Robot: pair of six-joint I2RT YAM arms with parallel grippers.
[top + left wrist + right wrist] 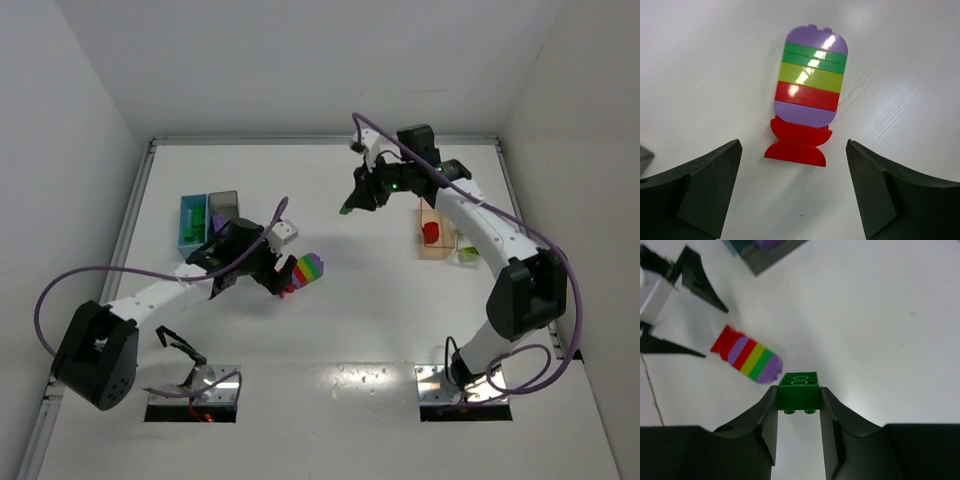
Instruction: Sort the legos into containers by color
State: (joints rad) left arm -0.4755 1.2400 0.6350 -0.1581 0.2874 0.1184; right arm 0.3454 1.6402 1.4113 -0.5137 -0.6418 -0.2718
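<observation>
The light blue bin already has green in it. My right gripper should carry the green lego point(799, 389) to the left in the top view, over that bin.
A rainbow-striped lego cluster point(305, 271) lies flat on the white table; in the left wrist view point(810, 90) its red end points at me. My left gripper point(279, 279) is open, its fingers point(710, 180) either side of that red end point(799, 147), not touching. My right gripper point(352, 205) is shut on a green lego point(799, 389) and holds it above the table, right of and beyond the cluster point(747, 355). The green lego also shows in the top view point(345, 210).
A light blue bin point(186, 222) with a green brick and a dark grey bin point(224, 200) with purple pieces stand at the left. A peach-orange bin point(433, 248) with a red brick and a clear bin point(468, 252) stand at the right. The dark grey bin also shows in the right wrist view point(771, 259).
</observation>
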